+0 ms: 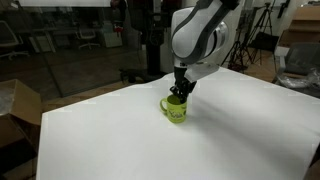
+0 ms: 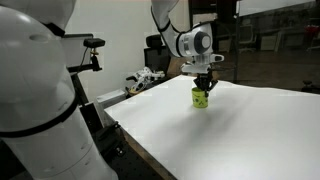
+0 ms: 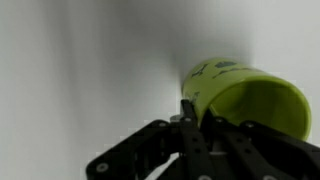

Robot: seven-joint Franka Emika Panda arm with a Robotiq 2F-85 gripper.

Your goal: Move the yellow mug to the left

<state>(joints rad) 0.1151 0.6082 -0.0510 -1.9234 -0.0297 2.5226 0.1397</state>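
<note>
The gripper draws the mug slightly back toward the white robot body next and releases it on the clear tabletop spot, which lies back of the gripper.
The yellow mug is a small lime mug with a dark mark on its side. It stands upright on the white table near the middle, and it shows in both exterior views. My gripper comes straight down onto its rim. In the wrist view the mug fills the right side, with its opening towards the camera. My gripper has one finger outside the mug's wall and the other inside, shut on the wall. The mug's base looks to be resting on the table.
The table's edges show at the left and front. A cardboard box stands beside the table. A small cluttered item sits past the table's far corner. A large white robot body fills the near side.
</note>
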